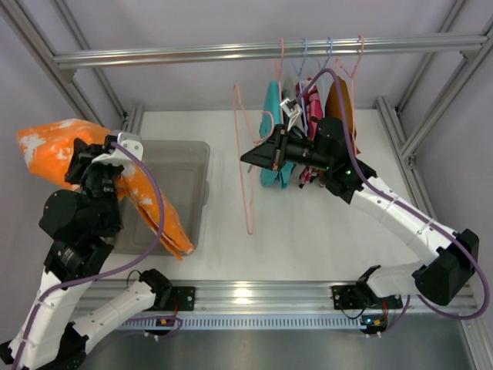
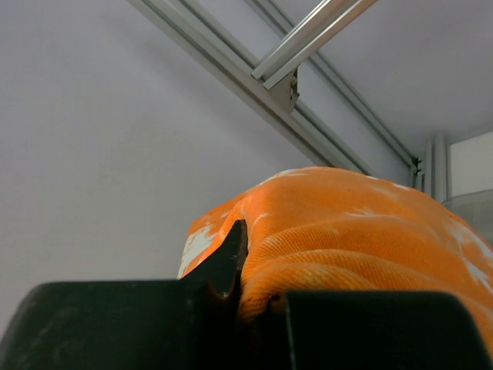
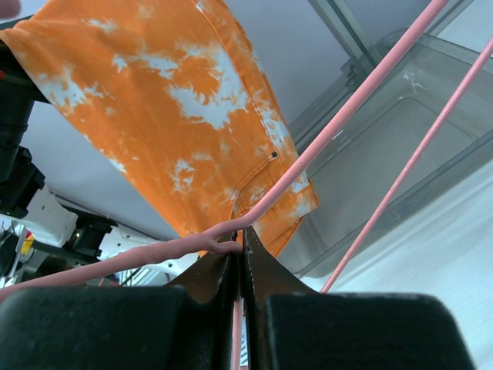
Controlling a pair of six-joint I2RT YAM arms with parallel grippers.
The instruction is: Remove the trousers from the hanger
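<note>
I should next move my left gripper down and over the open grey bin (image 1: 189,166), tilting it down, to let go of the trousers (image 1: 54,142) there, because they hang free of the bare hanger.
The orange tie-dye trousers (image 1: 54,142) hang from my left gripper (image 1: 91,166), which is shut on the cloth (image 2: 347,239) and holds it over the left side of the grey bin (image 1: 189,166). The trousers also show in the right wrist view (image 3: 177,100). The salmon-pink hanger (image 1: 246,166) is bare and apart from the trousers, hanging in the air over the table's middle. My right gripper (image 1: 250,156) is shut on the hanger's wire (image 3: 231,245) near the hook.
A rail (image 1: 254,52) at the back holds pink and light blue hangers (image 1: 305,62) with a teal garment (image 1: 273,108), a pink one (image 1: 314,108) and a brown-orange one (image 1: 340,104). Metal frame posts (image 1: 431,100) flank the white table (image 1: 308,231).
</note>
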